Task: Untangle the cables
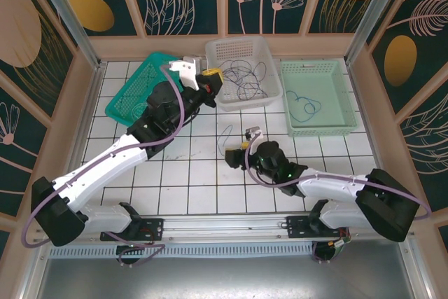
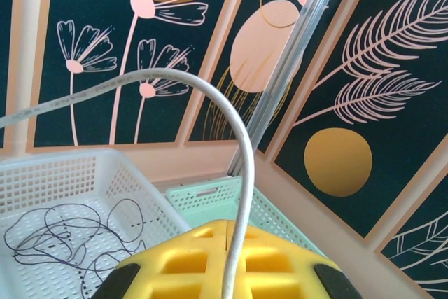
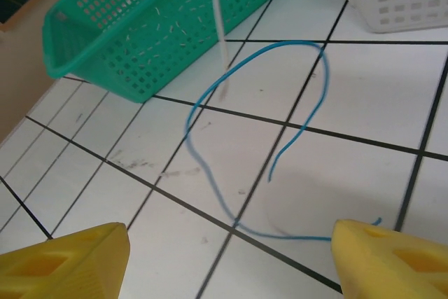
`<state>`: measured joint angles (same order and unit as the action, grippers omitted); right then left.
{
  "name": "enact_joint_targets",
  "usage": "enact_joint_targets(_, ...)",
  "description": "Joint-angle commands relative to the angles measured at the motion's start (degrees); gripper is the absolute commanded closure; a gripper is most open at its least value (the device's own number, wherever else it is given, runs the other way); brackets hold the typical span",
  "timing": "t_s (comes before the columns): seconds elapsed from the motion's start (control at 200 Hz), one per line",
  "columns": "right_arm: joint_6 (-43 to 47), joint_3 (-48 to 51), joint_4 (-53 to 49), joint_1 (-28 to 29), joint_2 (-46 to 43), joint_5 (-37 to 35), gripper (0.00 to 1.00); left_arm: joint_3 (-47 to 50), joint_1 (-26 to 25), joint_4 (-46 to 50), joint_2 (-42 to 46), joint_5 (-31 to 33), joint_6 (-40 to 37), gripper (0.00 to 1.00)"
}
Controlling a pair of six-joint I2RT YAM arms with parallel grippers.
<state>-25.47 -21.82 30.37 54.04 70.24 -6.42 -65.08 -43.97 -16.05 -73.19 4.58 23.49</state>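
Next, my right gripper moves down and across toward the green basket's side, onto the near bend of the blue cable (image 1: 221, 153) (image 3: 227, 216), since that part lies uncrossed on bare tiles.
A blue cable (image 3: 190, 138) lies in a loose loop on the white tiles. My right gripper (image 3: 231, 236) hovers low over its near end, open, with nothing between the yellow fingers (image 3: 77, 257). In the top view the right gripper (image 1: 241, 146) is at the table's middle. My left gripper (image 1: 213, 79) is raised at the white basket's left rim, shut on a pale grey cable (image 2: 241, 152) that arches up from the closed jaws (image 2: 225, 232). This pale cable (image 3: 217, 12) hangs down in front of the green basket. Dark cables (image 1: 245, 78) lie tangled in the white basket (image 1: 241, 45).
A green basket (image 1: 136, 92) stands tilted at the back left. A mint basket (image 1: 318, 68) at the back right holds another blue cable (image 1: 306, 105). Patterned walls close in the table on three sides.
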Motion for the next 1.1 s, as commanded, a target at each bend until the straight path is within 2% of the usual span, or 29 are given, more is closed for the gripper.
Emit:
enact_joint_targets(0.0, -2.9, -1.1, 4.5, 2.2, 3.5, -6.6, 0.23, -2.3, 0.1, -1.8, -0.8, -1.5, 1.8, 0.97)
enact_joint_targets(0.315, -1.6, -9.0, 7.6, 6.4, 16.3, -11.5, 0.25, -2.9, 0.1, -1.9, -1.4, -2.3, 2.1, 0.97)
enact_joint_targets(0.601, -0.8, -15.6, 5.7, 5.6, 25.4, -18.1, 0.27, -2.4, 0.1, -2.6, -0.5, -3.3, 2.7, 0.97)
enact_joint_targets(0.716, -0.7, -18.0, 5.6, 4.5, 28.4, -18.1, 0.28, -2.3, 0.1, -2.6, 0.1, -3.7, 3.0, 0.97)
enact_joint_targets(0.891, -0.8, -19.2, 5.1, 4.6, 29.9, -19.4, 0.3, -2.3, 0.2, -2.3, 0.5, -3.8, 3.1, 0.97)
enact_joint_targets(1.091, -0.7, -14.5, 6.1, 4.4, 27.9, -20.1, 0.3, -1.7, 0.1, -2.6, 0.9, -4.1, 3.3, 0.97)
